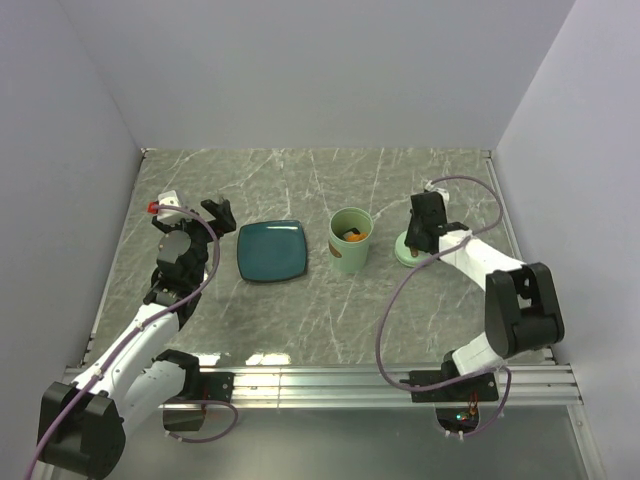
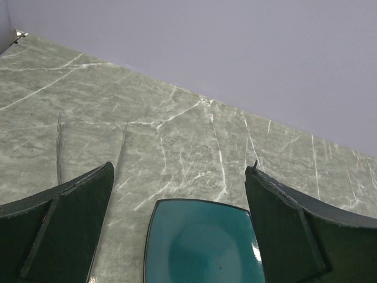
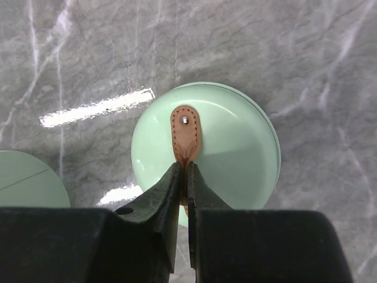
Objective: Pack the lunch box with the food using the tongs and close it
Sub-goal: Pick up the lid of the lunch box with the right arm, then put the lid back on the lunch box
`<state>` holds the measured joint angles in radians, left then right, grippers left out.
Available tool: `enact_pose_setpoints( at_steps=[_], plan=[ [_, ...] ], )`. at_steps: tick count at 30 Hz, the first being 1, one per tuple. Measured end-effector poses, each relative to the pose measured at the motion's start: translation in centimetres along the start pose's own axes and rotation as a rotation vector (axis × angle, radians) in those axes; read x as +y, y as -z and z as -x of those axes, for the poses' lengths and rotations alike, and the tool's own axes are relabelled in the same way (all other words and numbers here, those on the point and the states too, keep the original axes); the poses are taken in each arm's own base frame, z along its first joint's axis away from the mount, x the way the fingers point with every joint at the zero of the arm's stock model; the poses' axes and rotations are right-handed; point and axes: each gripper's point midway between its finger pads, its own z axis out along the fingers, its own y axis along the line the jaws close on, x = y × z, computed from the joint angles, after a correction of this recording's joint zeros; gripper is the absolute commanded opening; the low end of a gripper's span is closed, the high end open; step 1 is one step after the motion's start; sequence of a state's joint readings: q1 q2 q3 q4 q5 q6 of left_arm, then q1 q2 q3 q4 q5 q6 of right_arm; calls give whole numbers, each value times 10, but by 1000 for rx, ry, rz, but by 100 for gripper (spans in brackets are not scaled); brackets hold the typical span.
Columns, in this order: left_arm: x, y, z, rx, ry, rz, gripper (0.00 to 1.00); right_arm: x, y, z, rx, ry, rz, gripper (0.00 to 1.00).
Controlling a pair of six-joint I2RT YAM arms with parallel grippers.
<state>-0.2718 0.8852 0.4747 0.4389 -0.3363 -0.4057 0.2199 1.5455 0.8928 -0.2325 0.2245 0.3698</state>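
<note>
The right gripper lifts over the lunch box next, lowers the lid onto its open rim [image 1: 351, 223] and releases the handle there, since the food inside lies uncovered.
The pale green lunch box [image 1: 351, 243] stands upright and open at the table's middle, with orange food [image 1: 353, 236] inside. Its edge also shows in the right wrist view, lunch box [image 3: 26, 183]. To its right the round green lid [image 3: 235, 147] lies flat on the table, the lid [image 1: 404, 254] partly under my right arm. My right gripper [image 3: 184, 166] is shut on the lid's brown handle [image 3: 185, 132], pinching the loop from above; right gripper [image 1: 416, 236]. My left gripper [image 2: 179, 171] hangs open and holds nothing, left gripper [image 1: 190, 218]. The tongs are partly out of view behind my left gripper's left finger, left wrist view.
A dark teal square plate [image 1: 272, 250] with nothing on it lies left of the lunch box, just right of my left gripper; plate [image 2: 203, 242]. Grey walls close in the marble table at the back and on both sides.
</note>
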Motion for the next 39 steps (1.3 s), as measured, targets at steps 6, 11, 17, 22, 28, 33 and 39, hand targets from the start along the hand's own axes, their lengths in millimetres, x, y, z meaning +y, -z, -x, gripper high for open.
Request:
enact_pose_setpoints(
  at_steps=[6, 11, 17, 22, 28, 33, 39],
  plan=[
    [1, 0, -1, 2, -1, 3, 99, -4, 29, 21, -100, -26, 19, 0],
    [1, 0, -1, 3, -1, 3, 99, 0, 63, 40, -196, -54, 86, 0],
    [1, 0, -2, 6, -3, 5, 99, 18, 115, 64, -318, -72, 261, 0],
    [1, 0, -2, 9, -4, 5, 99, 47, 139, 69, -340, -47, 441, 0],
    [2, 0, -3, 11, -5, 6, 99, 96, 157, 56, -274, 20, 685, 0],
    [2, 0, -3, 11, -5, 6, 99, 131, 167, 52, -220, 74, 826, 0],
    [2, 0, -3, 11, -6, 6, 99, 156, 168, 52, -174, 105, 893, 0]
  ],
)
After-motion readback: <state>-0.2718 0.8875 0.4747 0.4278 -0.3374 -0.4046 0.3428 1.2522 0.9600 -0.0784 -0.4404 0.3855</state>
